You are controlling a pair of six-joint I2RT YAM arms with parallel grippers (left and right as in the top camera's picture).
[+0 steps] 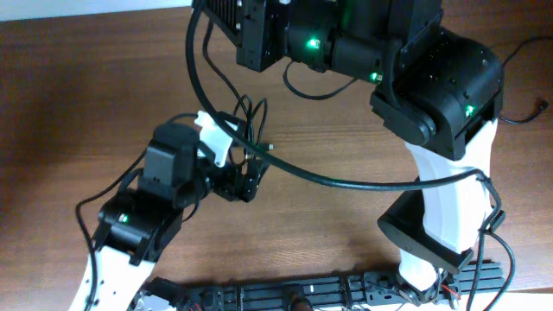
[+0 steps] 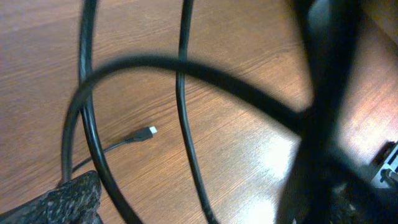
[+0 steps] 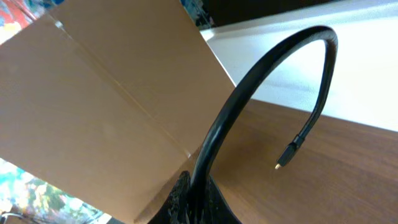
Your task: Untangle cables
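Note:
Next, the left gripper moves down a little toward the wood and closes on the piece of cable, since cable loops already run between my open fingers.
Thin black cables lie in a loose tangle at the table's middle. My left gripper sits just in front of the tangle. In the left wrist view it is open, with cable loops running between its fingers and a small plug lying on the wood beyond. My right gripper is shut on a black cable that arches up and over, its plug end hanging in the air. In the overhead view the right gripper itself is mostly cut off by the top edge.
A long black cord, the right arm's own cable, loops above the table. Another thin cable lies at the far right. A brown cardboard sheet stands behind the table. A rail runs along the front edge.

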